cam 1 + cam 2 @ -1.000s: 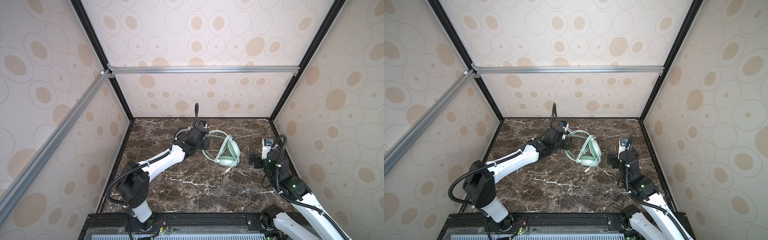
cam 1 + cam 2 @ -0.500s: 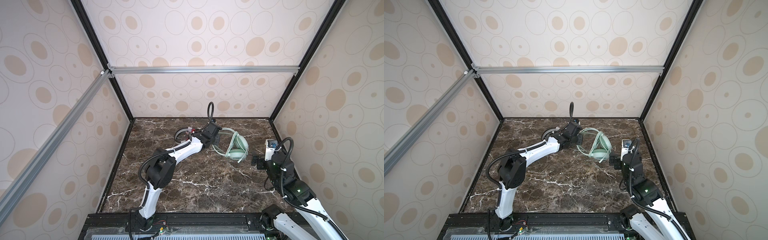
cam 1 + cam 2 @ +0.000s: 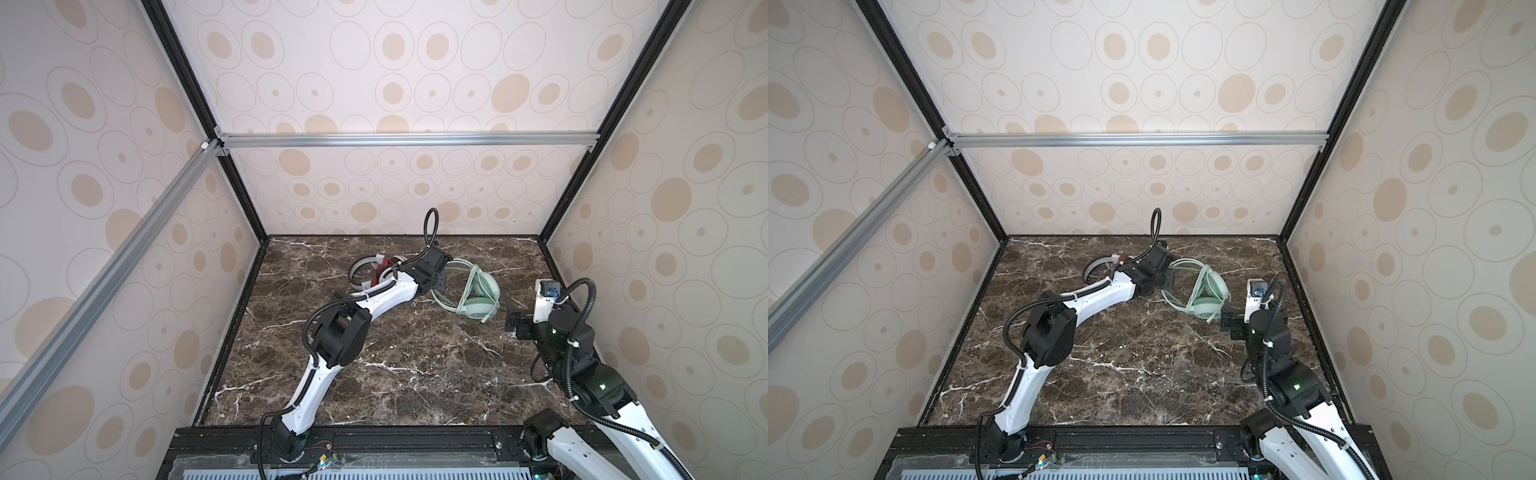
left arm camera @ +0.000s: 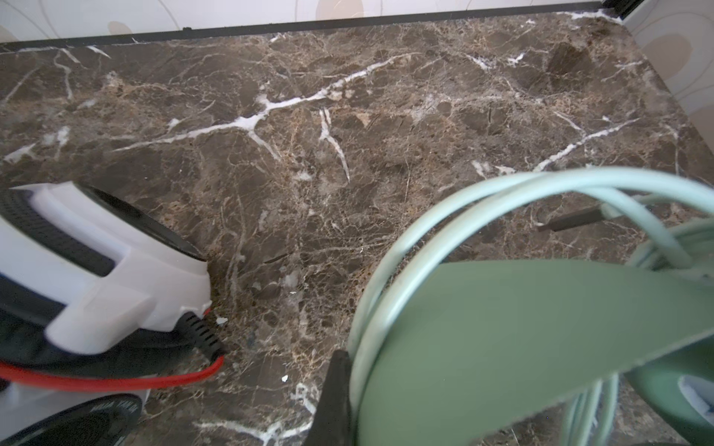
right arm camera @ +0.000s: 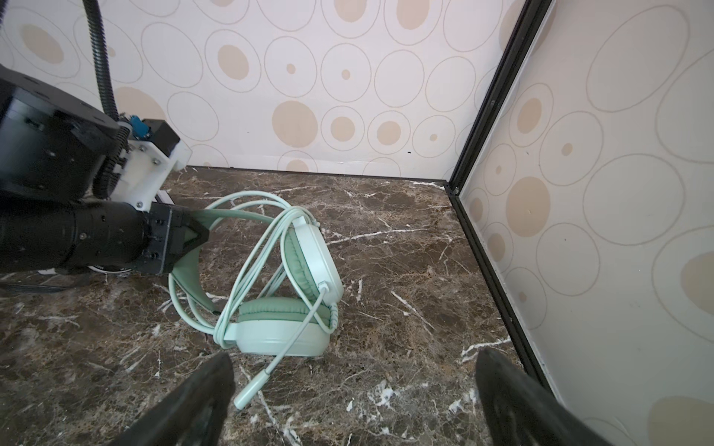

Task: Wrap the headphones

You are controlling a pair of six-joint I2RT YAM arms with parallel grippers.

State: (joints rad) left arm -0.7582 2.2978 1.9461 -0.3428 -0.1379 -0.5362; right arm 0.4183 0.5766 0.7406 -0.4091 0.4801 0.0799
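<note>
My left gripper will next move down toward the marble below the green headband (image 3: 449, 293) and let go of the headband there, with the pale cord looped around headband and ear cups.
The mint-green headphones (image 3: 478, 299) (image 3: 1208, 299) (image 5: 282, 328) rest with one ear cup on the marble, their pale cord looped around band and cups. The plug (image 5: 251, 390) dangles loose just above the tabletop. My left gripper (image 3: 440, 282) (image 3: 1167, 280) (image 5: 193, 235) (image 4: 355, 386) is shut on the green headband (image 4: 502, 328). The white headphones (image 3: 365, 270) (image 3: 1096, 266) (image 4: 96, 278) with their red cord (image 4: 116, 380) lie behind the left arm, partly hidden by it. My right gripper (image 3: 513, 322) (image 3: 1229, 322) (image 5: 351, 363) is open, just short of the green ear cup, and holds nothing.
The marble tabletop (image 3: 395, 374) is boxed in by patterned walls. The back wall (image 5: 347, 116) and the right wall's black frame post (image 5: 483, 239) stand close to the green headset. The left arm's elbow (image 3: 338, 332) rises over the table's middle left.
The left arm has carried the green headset to the right and a little toward the back wall, and its elbow has swung right. The right gripper stays open in almost the same place.
</note>
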